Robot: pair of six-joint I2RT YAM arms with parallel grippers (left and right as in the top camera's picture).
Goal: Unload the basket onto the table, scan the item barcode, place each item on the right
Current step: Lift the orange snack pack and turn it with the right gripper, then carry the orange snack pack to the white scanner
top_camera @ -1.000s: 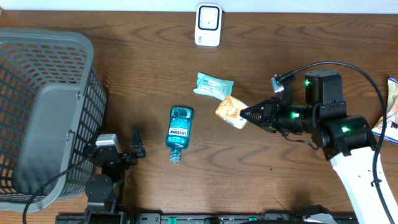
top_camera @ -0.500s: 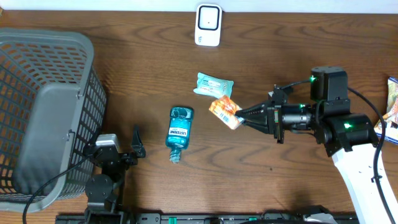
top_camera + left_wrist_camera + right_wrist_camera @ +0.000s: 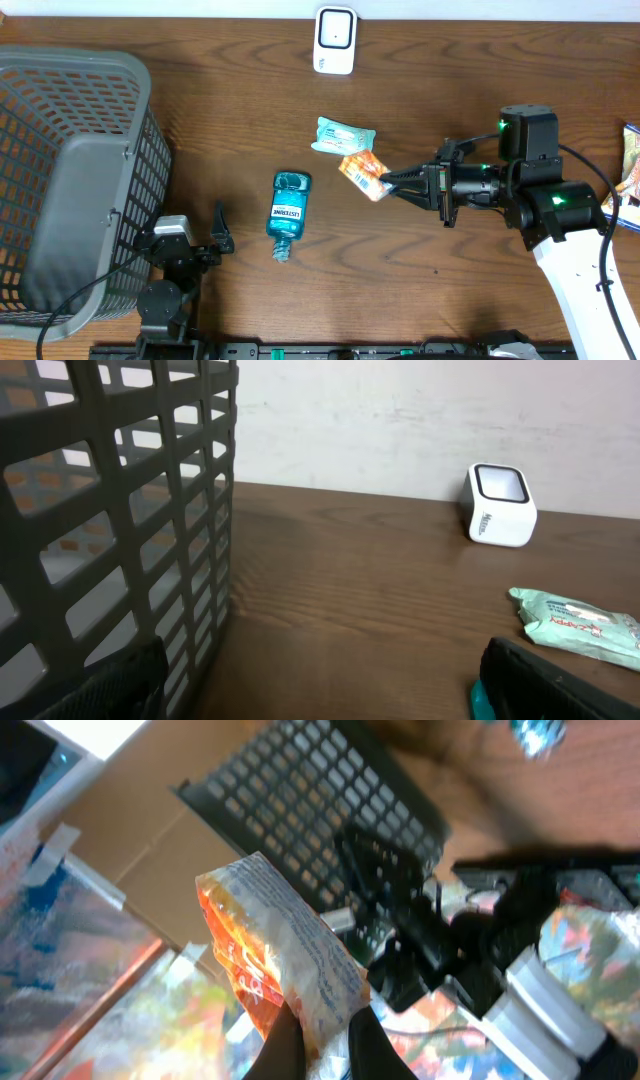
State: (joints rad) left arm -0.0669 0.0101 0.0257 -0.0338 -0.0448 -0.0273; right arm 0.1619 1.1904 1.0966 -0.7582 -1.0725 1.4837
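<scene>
My right gripper moves outward to the scanner [image 3: 334, 40] next, then to the right in the overhead view, to release the packet where the colourful packets lie.
My right gripper [image 3: 390, 183] is shut on one end of an orange snack packet [image 3: 362, 172], held in the air over the middle of the table. In the right wrist view the packet [image 3: 283, 955] sticks out from between the two black fingers [image 3: 281, 1046], with its pale printed side turned to the camera. The white barcode scanner [image 3: 334, 40] stands at the table's far edge; it also shows in the left wrist view as the scanner [image 3: 500, 506]. My left gripper [image 3: 222, 232] rests open near the front, beside the basket, with nothing in it.
A grey mesh basket [image 3: 70, 180] fills the left side. A teal Listerine bottle [image 3: 288, 211] lies in the middle. A teal wipes pack [image 3: 343, 136] lies just behind the held packet. A colourful packet [image 3: 630, 165] lies at the right edge.
My right gripper has turned at the wrist, turning the orange packet with it. The left arm has not moved.
</scene>
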